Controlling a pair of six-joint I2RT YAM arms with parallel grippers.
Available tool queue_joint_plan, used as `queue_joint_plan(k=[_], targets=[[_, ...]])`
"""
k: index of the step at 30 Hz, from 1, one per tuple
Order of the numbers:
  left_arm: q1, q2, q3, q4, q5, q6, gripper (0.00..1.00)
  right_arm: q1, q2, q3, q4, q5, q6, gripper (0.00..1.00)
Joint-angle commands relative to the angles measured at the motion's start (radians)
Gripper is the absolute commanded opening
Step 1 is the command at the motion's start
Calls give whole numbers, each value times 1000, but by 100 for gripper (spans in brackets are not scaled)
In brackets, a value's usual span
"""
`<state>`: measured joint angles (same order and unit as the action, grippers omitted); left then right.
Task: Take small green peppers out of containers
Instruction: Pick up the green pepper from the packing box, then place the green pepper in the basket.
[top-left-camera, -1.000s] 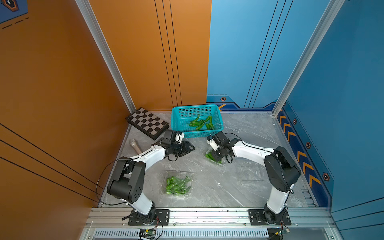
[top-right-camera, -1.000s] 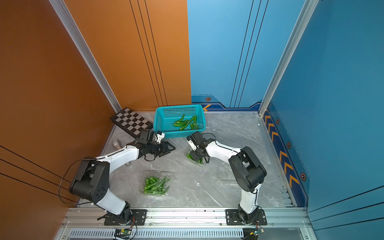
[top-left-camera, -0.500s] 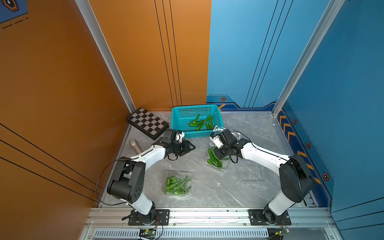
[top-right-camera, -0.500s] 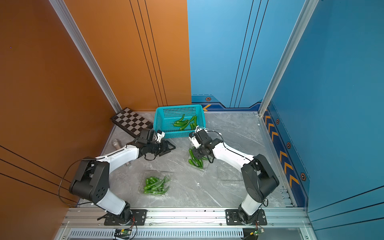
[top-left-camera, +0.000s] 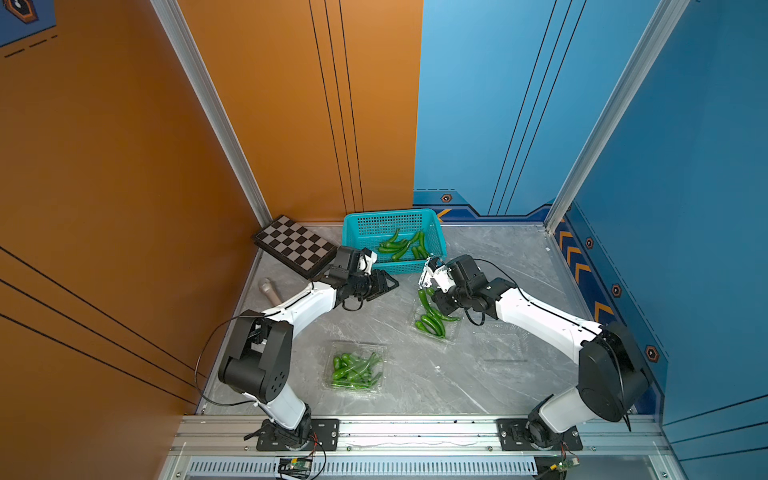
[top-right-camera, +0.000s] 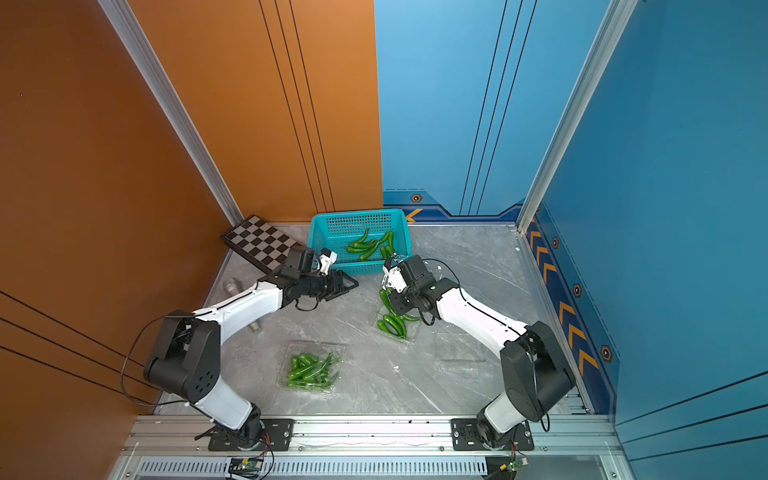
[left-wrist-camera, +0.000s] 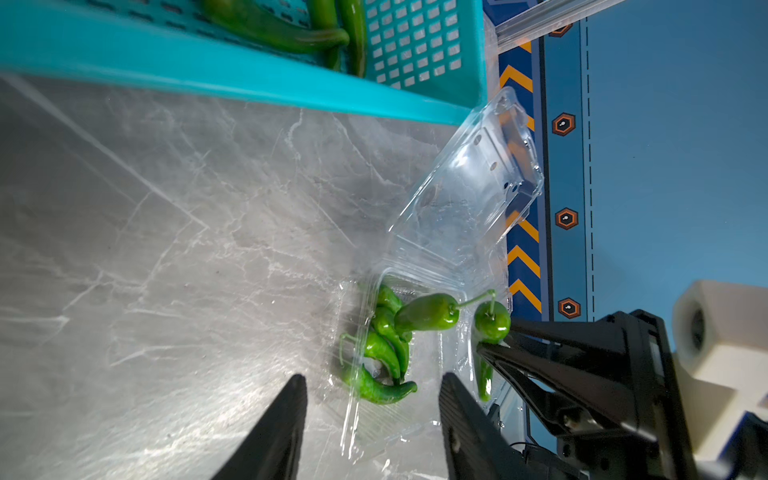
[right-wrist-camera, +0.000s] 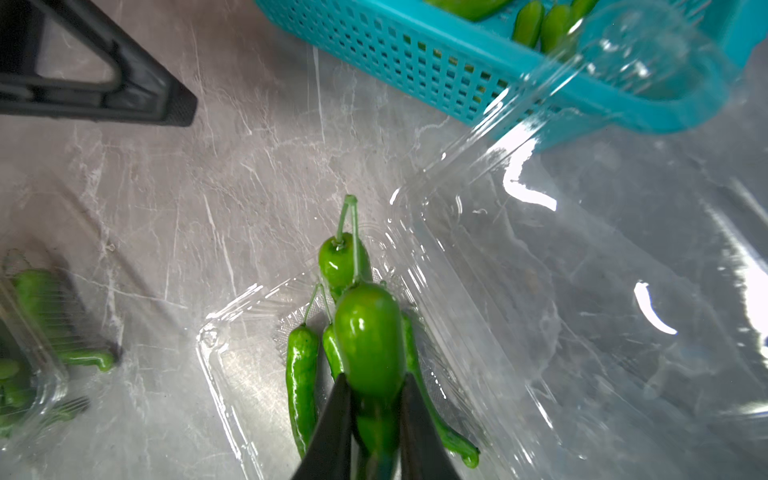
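Observation:
The teal basket is outward of my right gripper. My right gripper should next lift outward over the loose peppers in the basket and release what it holds.
My right gripper (right-wrist-camera: 374, 382) is shut on two green peppers (right-wrist-camera: 368, 332), which hang just above an open clear container (top-left-camera: 436, 328) with several peppers lying in its base. In both top views the held peppers (top-left-camera: 424, 301) sit in front of the teal basket (top-left-camera: 351, 232). That container's lid (left-wrist-camera: 469, 195) stands tilted up toward the basket. My left gripper (top-left-camera: 390, 286) is open and empty, low over the table to the left of that container, fingers (left-wrist-camera: 291, 415) pointing at it. A closed container (top-left-camera: 355, 370) full of peppers lies near the front. An empty container (top-left-camera: 498, 345) lies at the right.
The teal basket (top-right-camera: 318, 237) at the back holds several loose peppers. A folded chessboard (top-left-camera: 295, 245) leans at the back left, and a grey cylinder (top-left-camera: 270, 291) lies by the left wall. Wall panels close in the left, back and right sides.
My right gripper has lifted two peppers out of the open container and drawn a little toward the basket, its elbow swinging right. The left arm has risen a little and shifted slightly sideways.

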<state>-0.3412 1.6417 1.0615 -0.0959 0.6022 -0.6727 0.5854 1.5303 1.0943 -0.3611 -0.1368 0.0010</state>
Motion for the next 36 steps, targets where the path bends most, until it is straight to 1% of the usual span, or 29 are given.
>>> queue_joint_plan(k=[1,5,11,17,18,20,22,23,24,25,26,27,28,30,32,34,36], targets=[[-15,46,43,-5,-11,10,54,-10,-43,7,23,-29,22,6],[-22,95,106,-4,3,17,53,-24,-39,44,57,-51,25,6],[-28,118,166,-4,16,14,53,-49,87,215,82,-64,8,7],[-36,132,174,-4,25,13,53,-101,331,502,82,-91,45,7],[-36,132,173,-4,25,12,53,-109,379,547,89,-106,54,7],[-34,127,172,-4,26,10,53,-117,472,648,92,-93,60,8],[-34,117,167,-9,25,12,52,-132,578,775,93,-117,72,9],[-34,112,165,-17,24,16,53,-137,622,822,91,-117,85,14],[-34,105,162,-23,21,18,53,-142,672,881,82,-135,87,25],[-33,96,160,-31,17,23,53,-144,713,929,79,-140,91,32],[-33,88,155,-39,14,27,53,-147,742,961,78,-134,94,36],[-33,78,148,-41,10,28,53,-151,772,1000,77,-137,98,46],[-34,69,139,-41,7,30,53,-156,796,1034,76,-138,107,50],[-35,60,126,-41,2,30,53,-163,823,1081,73,-150,112,50],[-36,56,113,-41,3,31,53,-168,812,1085,72,-173,109,53],[-41,53,98,-41,7,37,53,-165,753,1034,67,-170,81,55],[-54,47,86,-42,8,43,53,-161,663,936,70,-164,51,56]])
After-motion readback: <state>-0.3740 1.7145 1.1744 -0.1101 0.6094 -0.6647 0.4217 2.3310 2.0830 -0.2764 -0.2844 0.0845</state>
